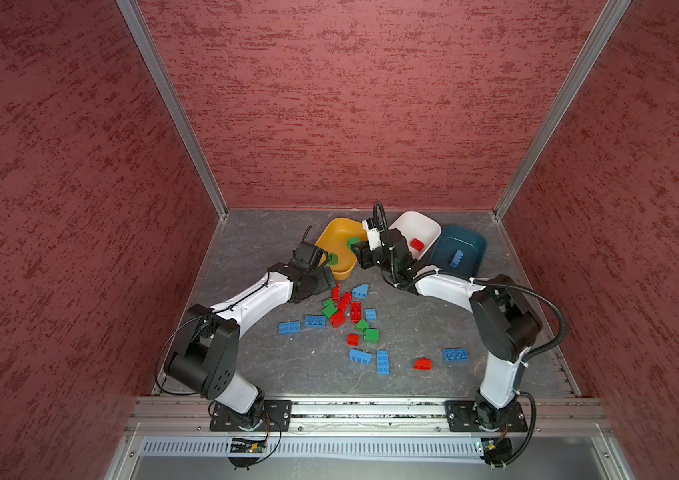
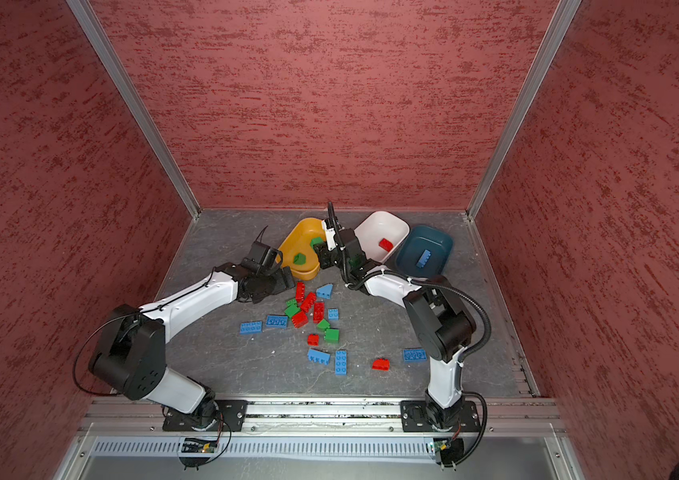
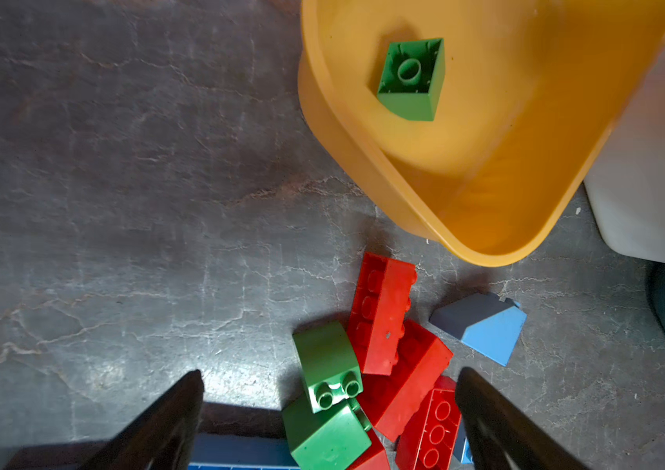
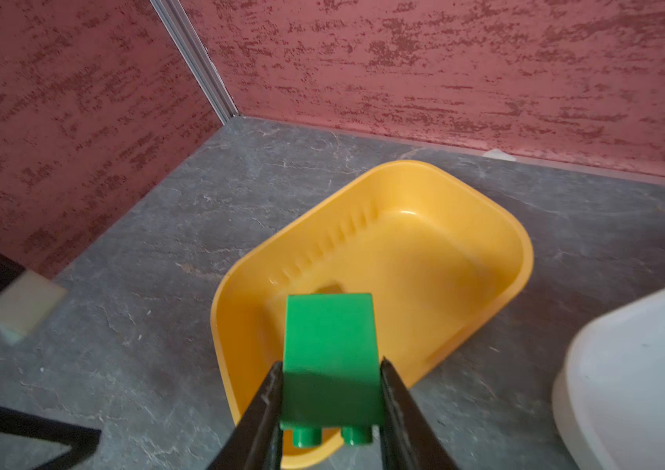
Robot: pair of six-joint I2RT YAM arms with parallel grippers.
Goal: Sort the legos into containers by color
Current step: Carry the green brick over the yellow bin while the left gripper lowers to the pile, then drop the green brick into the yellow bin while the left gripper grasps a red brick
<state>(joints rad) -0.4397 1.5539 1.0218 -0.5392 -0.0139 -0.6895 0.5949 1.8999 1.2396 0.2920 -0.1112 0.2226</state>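
My left gripper moves toward the yellow container and down next. Its fingers then close astride the long sides of an uncovered red brick [image 3: 380,313] lying below that way.
Loose legos [image 1: 346,309] in red, green and light blue lie scattered mid-table. My right gripper [image 4: 330,366] is shut on a green lego [image 4: 330,346], held above the near end of the yellow container [image 4: 404,252]; both top views show that lego [image 1: 353,242] over the tub. Another green lego [image 3: 412,77] lies upside down inside the yellow container [image 1: 337,235]. My left gripper [image 3: 330,371] is open and hangs at the far left edge of the pile, above two green bricks [image 3: 328,366] and red ones [image 3: 383,313]. Nothing is between its fingers.
A white container [image 1: 416,224] holding a red brick [image 1: 416,244] stands right of the yellow one. A teal container [image 1: 468,243] holds a blue brick [image 1: 457,259]. Blue bricks [image 1: 455,354] and a red one [image 1: 423,364] lie nearer the front. Red walls enclose the table.
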